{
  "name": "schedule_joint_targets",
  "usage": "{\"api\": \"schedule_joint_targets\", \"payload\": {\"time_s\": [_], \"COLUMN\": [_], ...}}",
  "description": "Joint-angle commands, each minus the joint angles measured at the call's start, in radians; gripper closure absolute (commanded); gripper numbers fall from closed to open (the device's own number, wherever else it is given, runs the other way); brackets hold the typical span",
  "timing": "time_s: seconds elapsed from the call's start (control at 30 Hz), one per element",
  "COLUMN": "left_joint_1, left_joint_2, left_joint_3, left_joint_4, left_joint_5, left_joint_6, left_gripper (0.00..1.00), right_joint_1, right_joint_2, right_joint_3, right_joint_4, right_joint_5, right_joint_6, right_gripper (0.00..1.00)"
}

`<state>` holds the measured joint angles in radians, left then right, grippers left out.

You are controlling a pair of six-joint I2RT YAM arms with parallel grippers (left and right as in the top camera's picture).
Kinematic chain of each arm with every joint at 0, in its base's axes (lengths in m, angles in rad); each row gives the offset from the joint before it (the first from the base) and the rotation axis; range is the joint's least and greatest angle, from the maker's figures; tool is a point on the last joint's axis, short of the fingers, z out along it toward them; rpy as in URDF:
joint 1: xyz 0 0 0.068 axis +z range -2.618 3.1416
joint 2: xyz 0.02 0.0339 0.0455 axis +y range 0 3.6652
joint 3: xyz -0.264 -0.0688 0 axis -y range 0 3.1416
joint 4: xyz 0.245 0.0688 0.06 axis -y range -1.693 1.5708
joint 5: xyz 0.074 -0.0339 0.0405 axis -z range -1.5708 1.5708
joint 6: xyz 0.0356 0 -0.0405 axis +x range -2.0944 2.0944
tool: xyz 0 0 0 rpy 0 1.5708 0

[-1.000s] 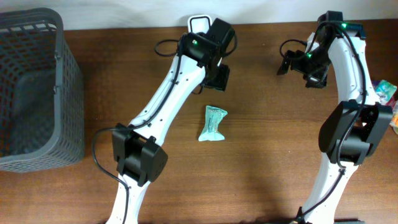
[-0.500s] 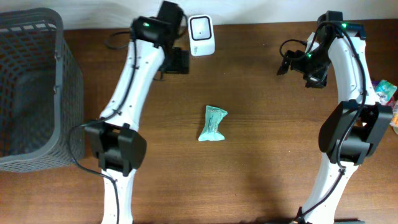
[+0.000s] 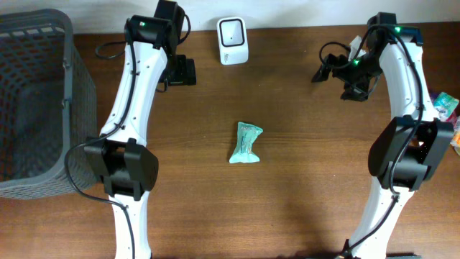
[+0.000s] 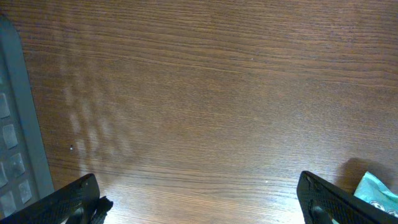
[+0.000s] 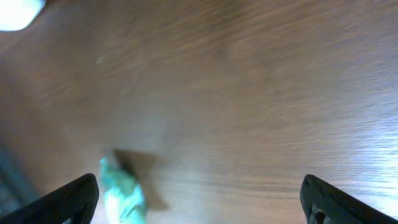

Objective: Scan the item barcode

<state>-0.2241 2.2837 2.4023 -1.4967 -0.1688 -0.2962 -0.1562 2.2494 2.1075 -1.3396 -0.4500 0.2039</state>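
Observation:
I need to bring my right gripper back down and to the left in the overhead view, onto the middle of the teal packet, because the packet lies in the middle of the table, away from the gripper's fingers.
A teal snack packet (image 3: pixel 246 142) lies flat on the wooden table, mid-table. The white barcode scanner (image 3: pixel 233 31) stands at the back edge. My left gripper (image 3: pixel 180 72) hangs left of the scanner, open and empty. In the left wrist view the left gripper (image 4: pixel 202 205) shows only bare wood between its fingers, with the packet's corner (image 4: pixel 378 190) outside its right finger. My right gripper (image 3: pixel 336 79) hovers at the back right, open and empty. In the blurred right wrist view the packet (image 5: pixel 121 194) lies beside the left finger of the right gripper (image 5: pixel 202 202), and the scanner (image 5: pixel 17 12) shows at the top left.
A grey mesh basket (image 3: pixel 68 108) stands at the table's left edge; its rim (image 4: pixel 22 124) shows in the left wrist view. Another teal packet (image 3: pixel 445 105) lies at the far right edge.
My left arm has swung left, away from the scanner, and its jaws have stayed open. The scanner is now fully uncovered. The right gripper has shifted slightly left.

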Motion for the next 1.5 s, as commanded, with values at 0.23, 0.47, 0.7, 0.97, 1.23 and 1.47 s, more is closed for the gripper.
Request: {"api": "schedule_joint_targets", "payload": {"time_s": [0.23, 0.47, 0.7, 0.97, 1.23, 1.47], "left_joint_1": [-0.003, -0.003, -0.003, -0.003, -0.003, -0.003], "left_joint_2": [0.009, 0.009, 0.009, 0.009, 0.009, 0.009], "left_joint_3": [0.013, 0.013, 0.013, 0.013, 0.013, 0.013], "left_joint_4": [-0.001, -0.001, -0.001, -0.001, -0.001, -0.001], "left_joint_5": [-0.008, -0.008, -0.008, -0.008, -0.008, -0.008], "left_joint_6": [-0.01, -0.01, -0.01, -0.01, -0.01, -0.01], "left_gripper": [0.01, 0.01, 0.01, 0.01, 0.01, 0.01], "right_joint_1": [0.307, 0.413, 0.412, 0.412, 0.41, 0.411], "right_joint_2": [0.002, -0.003, -0.19, -0.54, -0.554, -0.544], "right_joint_3": [-0.249, -0.264, -0.264, -0.428, -0.917, -1.099], "right_joint_4": [-0.162, -0.126, -0.208, -0.143, 0.517, 0.832], "right_joint_5": [-0.107, -0.178, -0.064, 0.043, -0.352, -0.139], "right_joint_6": [-0.259, -0.144, -0.135, -0.135, 0.052, 0.295], "right_gripper": [0.01, 0.1, 0.1, 0.01, 0.01, 0.01]}}
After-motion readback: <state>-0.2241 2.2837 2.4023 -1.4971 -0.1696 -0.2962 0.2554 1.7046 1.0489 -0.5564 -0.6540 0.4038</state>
